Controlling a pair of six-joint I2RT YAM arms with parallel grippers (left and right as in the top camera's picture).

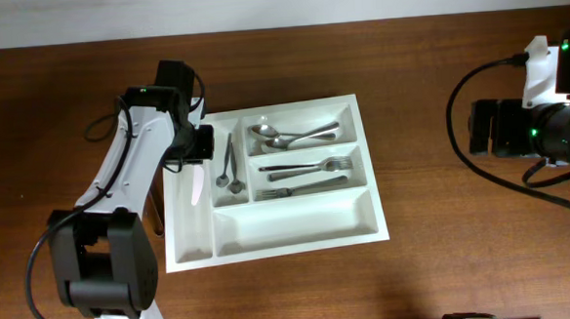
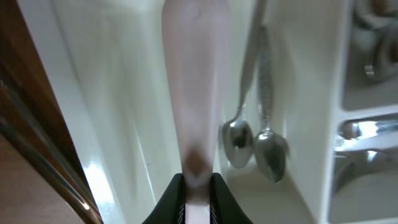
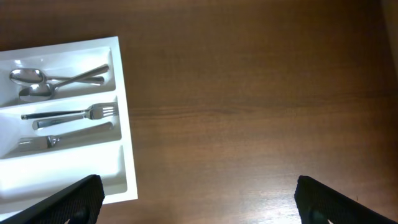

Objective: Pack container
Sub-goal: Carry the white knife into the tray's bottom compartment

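Observation:
The pale utensil goes to the right in the overhead view with my left gripper next, as the container's long compartment (image 1: 290, 226) is empty. The utensil then turns lengthwise over that space and comes free.
The container (image 1: 299, 239) is a white cutlery tray in the middle of the table. Over its leftmost narrow slot (image 2: 124, 93), my left gripper (image 1: 196, 152) is shut on a pale flat utensil (image 2: 194, 81) that looks like a knife; its blade (image 1: 197, 188) points down the slot. Two teaspoons (image 2: 239, 138) lie in the narrow slot beside it. Spoons (image 1: 293, 135) fill the top short compartment, and forks lie in the one below. My right gripper (image 3: 199, 200) stands wide open over bare table, right of the tray (image 3: 123, 143).
A thin metal piece (image 2: 37, 155) lies on the wooden table along the tray's left edge (image 1: 157, 220). The right arm (image 1: 518, 128) and its cables sit at the table's far right. The tray's long compartment (image 1: 298, 217) holds nothing.

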